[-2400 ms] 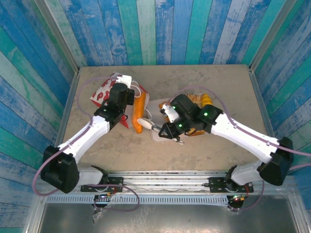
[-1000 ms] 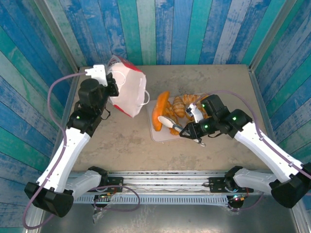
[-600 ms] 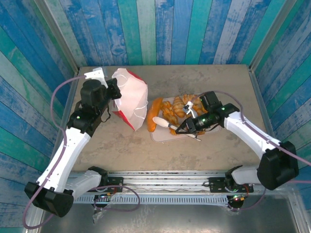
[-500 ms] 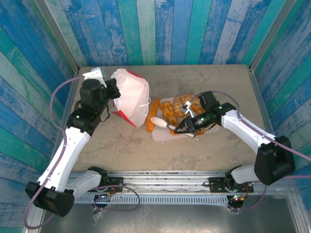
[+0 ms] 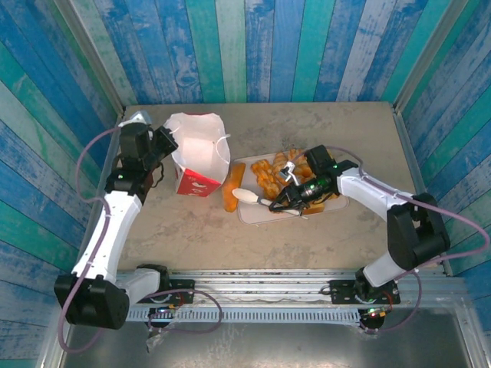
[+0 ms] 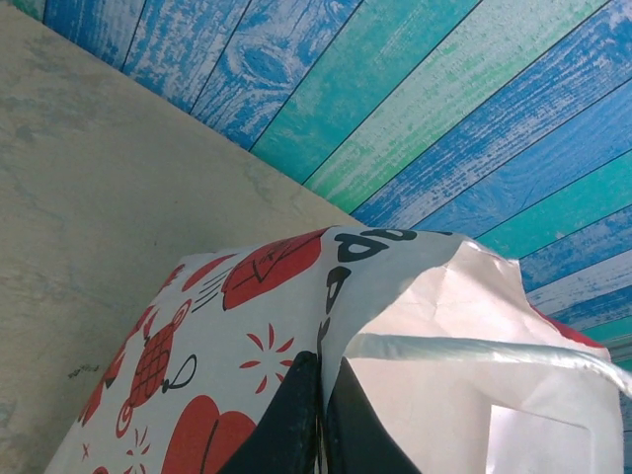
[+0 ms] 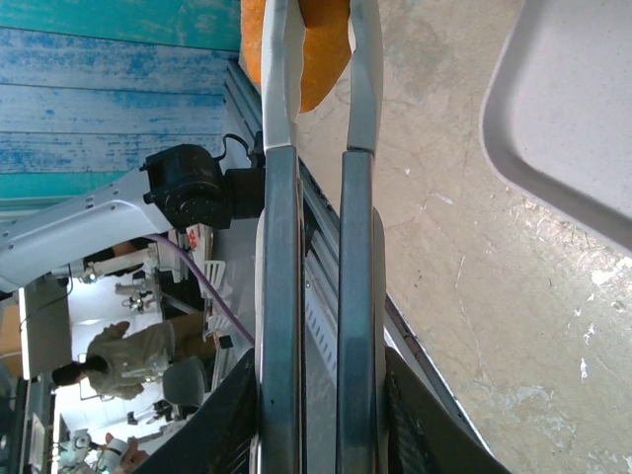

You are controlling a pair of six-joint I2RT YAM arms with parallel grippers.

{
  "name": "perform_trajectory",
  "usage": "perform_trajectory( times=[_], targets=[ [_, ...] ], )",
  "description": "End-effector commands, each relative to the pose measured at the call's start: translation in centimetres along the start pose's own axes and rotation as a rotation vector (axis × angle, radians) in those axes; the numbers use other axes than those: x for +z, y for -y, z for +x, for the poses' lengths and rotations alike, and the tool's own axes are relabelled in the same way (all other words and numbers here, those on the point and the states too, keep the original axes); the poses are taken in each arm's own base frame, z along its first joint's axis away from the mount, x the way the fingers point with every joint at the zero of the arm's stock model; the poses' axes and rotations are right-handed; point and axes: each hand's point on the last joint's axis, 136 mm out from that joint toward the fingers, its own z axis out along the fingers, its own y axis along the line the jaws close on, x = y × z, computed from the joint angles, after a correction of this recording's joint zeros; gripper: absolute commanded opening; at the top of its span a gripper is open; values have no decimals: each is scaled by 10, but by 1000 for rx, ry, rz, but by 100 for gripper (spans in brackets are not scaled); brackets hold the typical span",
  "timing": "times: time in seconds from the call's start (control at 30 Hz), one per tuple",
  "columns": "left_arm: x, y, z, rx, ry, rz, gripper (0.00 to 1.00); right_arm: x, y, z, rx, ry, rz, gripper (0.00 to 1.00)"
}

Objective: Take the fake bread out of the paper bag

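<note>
The right gripper moves away from the bag and down next, before opening the tongs, to get the loaf to the tray (image 5: 257, 215).
The red and white paper bag (image 5: 198, 153) stands upright on the table, its white inside open to the top. My left gripper (image 5: 164, 142) is shut on the bag's left rim, and in the wrist view its dark fingers (image 6: 296, 415) pinch the paper bag (image 6: 247, 326) edge. My right gripper (image 5: 298, 193) is shut on metal tongs (image 7: 316, 247). The white tong tips clasp an orange loaf of fake bread (image 5: 230, 189) (image 7: 301, 49) between bag and tray. Several more golden pastries (image 5: 276, 169) lie on the pale tray (image 5: 257, 215).
The pale tray's corner (image 7: 573, 128) shows at the right of the right wrist view. Blue plank walls ring the table on three sides, close behind the bag. Bare tabletop (image 5: 337, 126) lies at the back right and along the front.
My left gripper has swung the tilted bag back and set it upright. The right arm has carried the tongs and the orange loaf leftward, off the tray's left edge.
</note>
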Motion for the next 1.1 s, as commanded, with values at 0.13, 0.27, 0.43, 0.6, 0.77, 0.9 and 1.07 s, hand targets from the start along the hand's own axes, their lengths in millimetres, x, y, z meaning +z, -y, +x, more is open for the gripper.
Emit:
perform_trajectory(
  times=[0.13, 0.27, 0.43, 0.6, 0.77, 0.9, 1.07],
  targets=[
    [12, -4, 7, -37, -14, 24, 7, 1, 0, -11, 7, -1, -57, 8],
    [11, -5, 6, -38, -7, 23, 7, -3, 12, -12, 61, 17, -35, 12],
    [10, -6, 7, -38, -1, 21, 7, -13, 26, -6, 116, 51, 4, 20],
    [8, -7, 5, -39, 8, 18, 7, -18, 42, 4, 170, 56, 67, 25],
    [3, -4, 3, -39, 19, 26, 7, -24, 49, 13, 187, 70, 140, 30],
    [-1, -3, 0, -38, 32, 32, 7, -34, 57, 20, 192, 87, 260, 35],
    [-5, -1, -3, -36, 45, 38, 8, -49, 67, 27, 194, 108, 405, 36]
  ],
)
